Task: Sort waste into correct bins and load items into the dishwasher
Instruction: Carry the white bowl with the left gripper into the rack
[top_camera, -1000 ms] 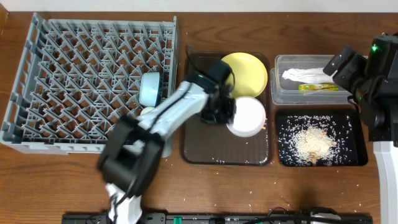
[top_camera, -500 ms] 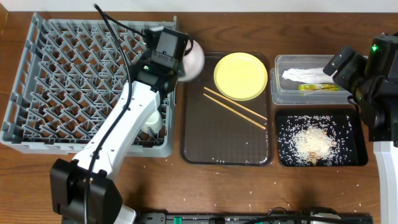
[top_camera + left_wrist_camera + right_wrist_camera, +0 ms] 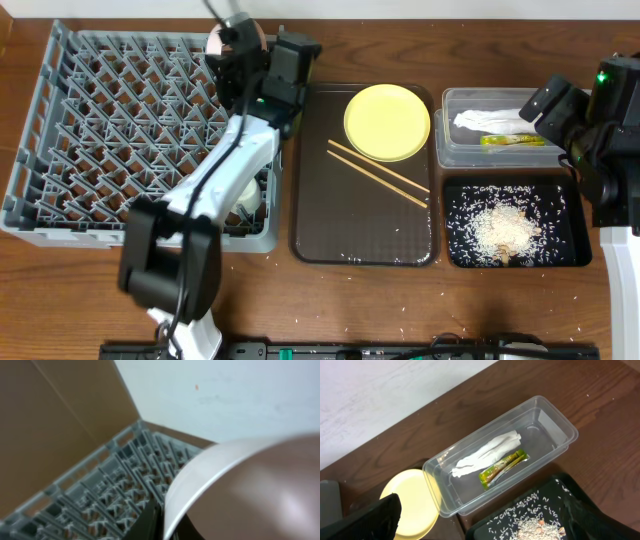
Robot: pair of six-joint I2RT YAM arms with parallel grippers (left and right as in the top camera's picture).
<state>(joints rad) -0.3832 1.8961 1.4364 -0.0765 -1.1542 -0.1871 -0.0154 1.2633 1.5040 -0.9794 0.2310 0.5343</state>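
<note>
My left gripper needs to lower the white bowl next, tilted on edge, in among the rack's wires and release it, because the rack's far corner beside the brown tray is below.
My left gripper (image 3: 243,58) is shut on the white bowl with the pinkish outside (image 3: 228,44), held tilted on edge over the far right corner of the grey dish rack (image 3: 90,130). In the left wrist view the bowl (image 3: 250,490) fills the right side, above the rack (image 3: 110,495). The yellow plate (image 3: 387,121) and the chopsticks (image 3: 378,173) lie on the brown tray. The clear tub (image 3: 447,140) holds the tissue (image 3: 488,120) and the wrapper (image 3: 510,141). Rice (image 3: 505,228) lies in the black tray (image 3: 452,250). My right gripper (image 3: 485,522) is open, above the tub (image 3: 555,420).
The dark brown serving tray (image 3: 350,235) sits between the rack and the bins. A pale cup-like thing (image 3: 246,190) shows in the rack beside my left arm. Loose rice grains lie on the table by the front edge (image 3: 400,325). The right arm stands at the right edge.
My left arm lifted the white bowl off the brown tray and carried it left and back over the rack's far right corner, uncovering the chopsticks. The right arm has not moved.
</note>
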